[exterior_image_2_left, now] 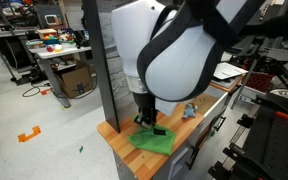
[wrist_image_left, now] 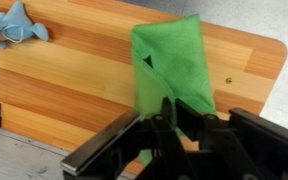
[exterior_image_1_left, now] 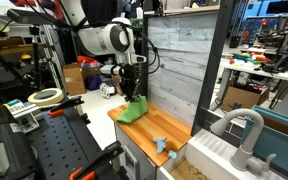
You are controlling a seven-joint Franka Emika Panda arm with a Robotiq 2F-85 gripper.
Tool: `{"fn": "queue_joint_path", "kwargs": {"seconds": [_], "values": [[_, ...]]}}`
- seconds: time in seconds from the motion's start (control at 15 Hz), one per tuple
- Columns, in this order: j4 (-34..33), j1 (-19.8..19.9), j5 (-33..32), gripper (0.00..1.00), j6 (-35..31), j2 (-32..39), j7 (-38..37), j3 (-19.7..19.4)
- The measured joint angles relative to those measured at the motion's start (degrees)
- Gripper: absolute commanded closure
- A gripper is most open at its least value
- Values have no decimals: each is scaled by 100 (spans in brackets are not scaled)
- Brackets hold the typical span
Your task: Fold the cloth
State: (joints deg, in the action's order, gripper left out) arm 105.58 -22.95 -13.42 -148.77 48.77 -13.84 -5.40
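The flat part of the green cloth (exterior_image_1_left: 130, 113) (wrist_image_left: 174, 62) lies below and back of my gripper, so next my gripper needs to move down and slightly back to release the cloth's near edge.
The green cloth (wrist_image_left: 174, 62) lies on the wooden counter top (wrist_image_left: 74, 80), partly lifted and folded over on itself. It shows in both exterior views (exterior_image_1_left: 134, 111) (exterior_image_2_left: 152, 140). My gripper (wrist_image_left: 172, 118) is shut on the near edge of the cloth, its fingers pinched together with green fabric between them. In the exterior views the gripper (exterior_image_1_left: 132, 91) (exterior_image_2_left: 149, 118) points down just above the cloth and holds one edge raised.
A small light-blue plush toy (wrist_image_left: 11, 27) lies on the counter away from the cloth; it shows also in the exterior views (exterior_image_1_left: 162, 145) (exterior_image_2_left: 188, 111). A grey slatted wall panel (exterior_image_1_left: 179, 55) stands behind the counter. A white sink with faucet (exterior_image_1_left: 234, 140) is beside it.
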Motion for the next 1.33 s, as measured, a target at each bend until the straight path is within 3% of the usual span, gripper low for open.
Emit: {"fn": "queue_joint_path", "kwargs": {"seconds": [0.27, 0.33, 0.47, 0.73, 1.0, 1.33], "values": [[-612, -265, -90, 97, 486, 601, 0, 67], [-786, -288, -90, 65, 612, 768, 1, 73], [-1137, -286, -90, 59, 857, 1093, 9, 75], [-1732, -214, -90, 30, 1262, 1556, 98, 76], [-1876, -124, -90, 2, 1444, 1588, 156, 76], [-1456, -27, -90, 0, 1492, 1259, 165, 57]]}}
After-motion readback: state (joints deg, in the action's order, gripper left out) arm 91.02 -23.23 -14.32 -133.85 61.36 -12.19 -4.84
